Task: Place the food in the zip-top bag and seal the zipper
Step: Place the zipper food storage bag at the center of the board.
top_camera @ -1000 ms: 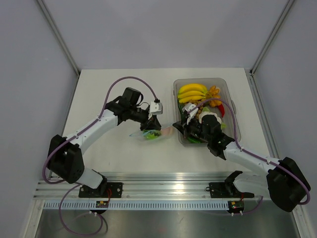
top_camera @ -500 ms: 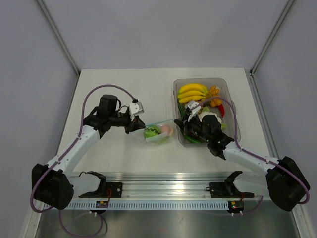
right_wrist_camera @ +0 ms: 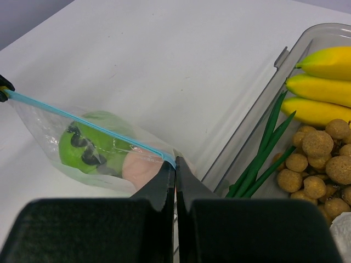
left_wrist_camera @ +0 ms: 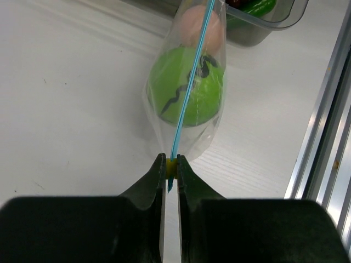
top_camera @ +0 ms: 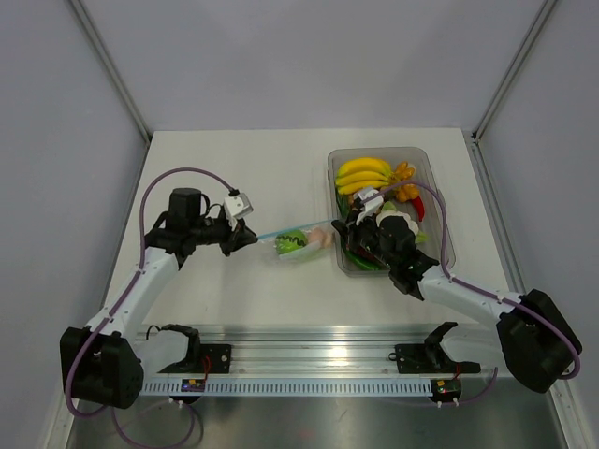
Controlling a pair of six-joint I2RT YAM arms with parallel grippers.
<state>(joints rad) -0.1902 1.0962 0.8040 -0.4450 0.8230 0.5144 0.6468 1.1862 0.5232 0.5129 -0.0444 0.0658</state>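
I should next lift my left gripper and move it away from my base over the table, and then open it off the zipper.
The clear zip-top bag (top_camera: 298, 246) hangs stretched between my two grippers over the table middle. Inside it sit a bright green round piece (left_wrist_camera: 186, 93) and a pinkish peach piece (left_wrist_camera: 202, 28); both also show in the right wrist view, the green piece (right_wrist_camera: 88, 150) and the peach (right_wrist_camera: 143, 169). The light-blue zipper (right_wrist_camera: 82, 123) runs taut along the bag's top edge. My left gripper (left_wrist_camera: 171, 167) is shut on the zipper's left end, at its yellow slider. My right gripper (right_wrist_camera: 175, 163) is shut on the zipper's right end.
A rigid clear tub (top_camera: 433, 201) at the right holds bananas (top_camera: 363, 174), green stalks (right_wrist_camera: 263, 159), small brown balls (right_wrist_camera: 318, 159) and other toy food. My right arm reaches over the tub's near side. A metal rail (top_camera: 309, 351) runs along the table's near edge.
My left gripper has slid left along the zipper, away from the right gripper, and the strip is now pulled straight. The bag has shifted slightly right and up. The right gripper has held its place.
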